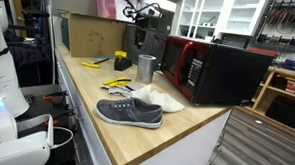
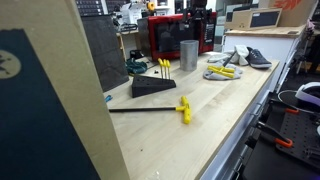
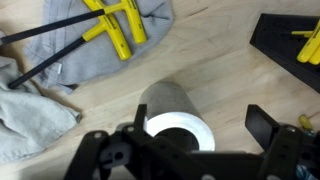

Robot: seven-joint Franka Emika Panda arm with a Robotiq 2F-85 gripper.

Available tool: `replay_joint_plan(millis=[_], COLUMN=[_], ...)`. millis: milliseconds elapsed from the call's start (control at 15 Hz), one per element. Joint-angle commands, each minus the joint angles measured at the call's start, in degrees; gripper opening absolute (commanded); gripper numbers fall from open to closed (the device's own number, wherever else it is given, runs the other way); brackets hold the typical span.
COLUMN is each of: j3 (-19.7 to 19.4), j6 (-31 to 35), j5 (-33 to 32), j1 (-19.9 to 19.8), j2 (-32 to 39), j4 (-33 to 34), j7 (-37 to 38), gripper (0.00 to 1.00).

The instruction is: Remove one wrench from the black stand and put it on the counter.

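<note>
Yellow handles stick up from the black stand beside the cup (image 3: pixel 172 105), so next my gripper will lower onto the handle farthest from the cup.
The black stand (image 2: pixel 150 88) sits on the wooden counter (image 2: pixel 200 130) with yellow tool parts (image 2: pixel 163 67) sticking up from it. It also shows in the wrist view (image 3: pixel 285 38) at the top right and in an exterior view (image 1: pixel 122 63). My gripper (image 3: pixel 200 135) is open and empty. It hangs above a metal cup (image 3: pixel 172 105) that stands next to the stand. It also shows in an exterior view (image 1: pixel 141 38). A yellow T-handle wrench (image 2: pixel 183 110) with a long black shaft lies on the counter in front of the stand.
Two more yellow-handled wrenches (image 3: pixel 115 25) lie on a grey cloth (image 3: pixel 90 60) beside the cup. A grey shoe (image 1: pixel 129 111) and a white cloth (image 1: pixel 158 97) lie further along. A black-and-red microwave (image 1: pixel 222 69) stands behind the cup. A cardboard box (image 1: pixel 93 35) stands at the counter's end.
</note>
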Motion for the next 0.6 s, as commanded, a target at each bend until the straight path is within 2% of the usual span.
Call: replay_joint_plan(millis=[0, 533], j3=[2.42, 5.30], j6=[3.11, 5.58], j5=[0.43, -0.56], j1=[3.06, 9.11], j2=[2.92, 8.82], j4=[1.20, 3.74], j7=[4.46, 13.85], gripper=[1.00, 1.00])
